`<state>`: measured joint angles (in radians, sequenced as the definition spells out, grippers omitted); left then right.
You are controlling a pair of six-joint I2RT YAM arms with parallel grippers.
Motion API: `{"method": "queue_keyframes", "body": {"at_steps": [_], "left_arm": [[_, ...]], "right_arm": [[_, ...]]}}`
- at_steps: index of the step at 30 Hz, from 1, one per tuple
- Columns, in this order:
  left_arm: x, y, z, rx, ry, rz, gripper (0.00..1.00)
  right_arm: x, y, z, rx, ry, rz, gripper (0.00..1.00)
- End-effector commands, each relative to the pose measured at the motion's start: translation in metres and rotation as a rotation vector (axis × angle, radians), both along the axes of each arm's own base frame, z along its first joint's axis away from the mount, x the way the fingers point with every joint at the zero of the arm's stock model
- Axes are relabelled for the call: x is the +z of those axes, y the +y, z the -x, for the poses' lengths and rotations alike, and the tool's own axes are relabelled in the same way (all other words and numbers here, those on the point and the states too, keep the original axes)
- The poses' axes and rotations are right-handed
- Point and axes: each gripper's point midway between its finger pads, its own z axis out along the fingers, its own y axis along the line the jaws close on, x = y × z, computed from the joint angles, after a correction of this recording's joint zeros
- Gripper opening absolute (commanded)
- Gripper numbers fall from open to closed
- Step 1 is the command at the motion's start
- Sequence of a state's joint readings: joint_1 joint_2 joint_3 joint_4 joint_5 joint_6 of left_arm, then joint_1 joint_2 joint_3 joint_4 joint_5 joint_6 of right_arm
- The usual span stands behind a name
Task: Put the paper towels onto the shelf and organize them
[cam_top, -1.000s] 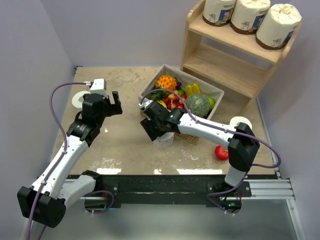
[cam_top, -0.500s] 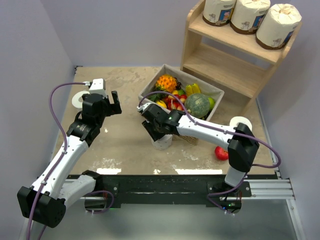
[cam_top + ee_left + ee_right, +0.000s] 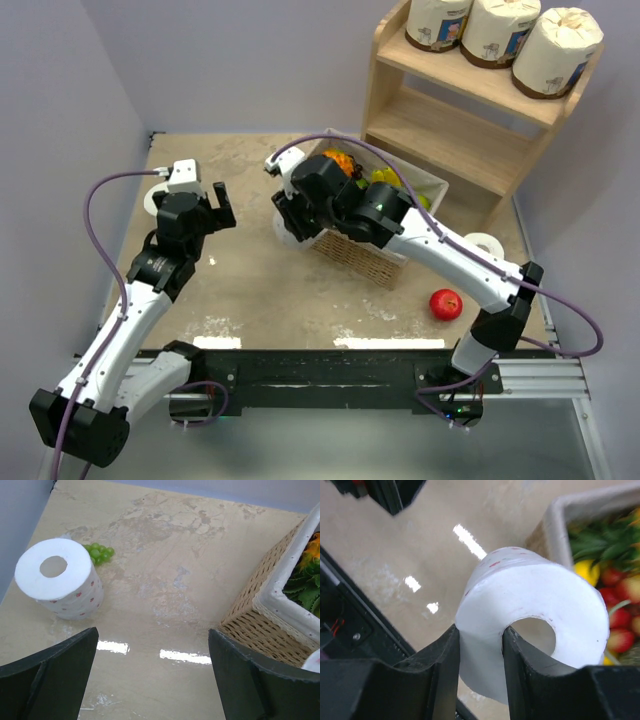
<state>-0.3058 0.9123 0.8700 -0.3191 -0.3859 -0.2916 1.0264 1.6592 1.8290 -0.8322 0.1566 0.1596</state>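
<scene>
The right gripper swings outward to the shelf's bare lower level (image 3: 482, 152) next and releases the roll there, since that level lies to its right in the top view.
My right gripper (image 3: 292, 222) is shut on a bare white paper towel roll (image 3: 530, 590), one finger in its core and one outside its wall. It holds the roll off the table by the basket's left corner; a sliver of the roll shows in the top view (image 3: 283, 234). My left gripper (image 3: 226, 205) is open and empty above the table. A second white roll (image 3: 57, 577) stands at the far left and a third (image 3: 484, 243) at the right. Three wrapped rolls (image 3: 494, 32) stand on the top tier of the wooden shelf (image 3: 450, 135); the lower tier is bare.
A wicker basket (image 3: 360, 255) of fruit sits mid-table in front of the shelf, its corner also in the left wrist view (image 3: 260, 620). A red apple (image 3: 445, 303) lies at the front right. Green grapes (image 3: 98, 553) lie behind the left roll.
My right gripper closed on the white roll that stood in front of the basket and lifted it up and back to the left. My left gripper shifted slightly left.
</scene>
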Motion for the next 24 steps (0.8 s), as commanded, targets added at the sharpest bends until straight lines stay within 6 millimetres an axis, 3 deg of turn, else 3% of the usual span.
{"method": "queue_keyframes", "body": {"at_steps": [1,5,6,8,11,14,24], "left_arm": [[0.011,0.007,-0.001,0.027,-0.049,-0.011,0.97],[0.012,0.005,-0.001,0.016,-0.048,-0.002,0.97],[0.012,0.003,-0.001,0.01,-0.05,-0.001,0.97],[0.012,0.003,0.0,0.006,-0.052,0.002,0.97],[0.013,0.001,0.0,-0.004,-0.055,0.01,0.97],[0.013,-0.003,0.0,-0.02,-0.054,0.017,0.97],[0.014,-0.006,0.0,-0.037,-0.058,0.029,0.97]], "right_arm": [[0.08,-0.047,-0.042,-0.134,-0.294,0.1,0.33],[0.102,-0.091,-0.085,-0.267,-0.387,0.197,0.33],[0.104,-0.113,-0.103,-0.331,-0.391,0.216,0.33],[0.109,-0.142,-0.12,-0.418,-0.421,0.272,0.33],[0.113,-0.202,-0.147,-0.565,-0.433,0.329,0.33],[0.116,-0.236,-0.16,-0.61,-0.465,0.379,0.33],[0.097,-0.306,-0.176,-0.711,-0.454,0.525,0.33]]}}
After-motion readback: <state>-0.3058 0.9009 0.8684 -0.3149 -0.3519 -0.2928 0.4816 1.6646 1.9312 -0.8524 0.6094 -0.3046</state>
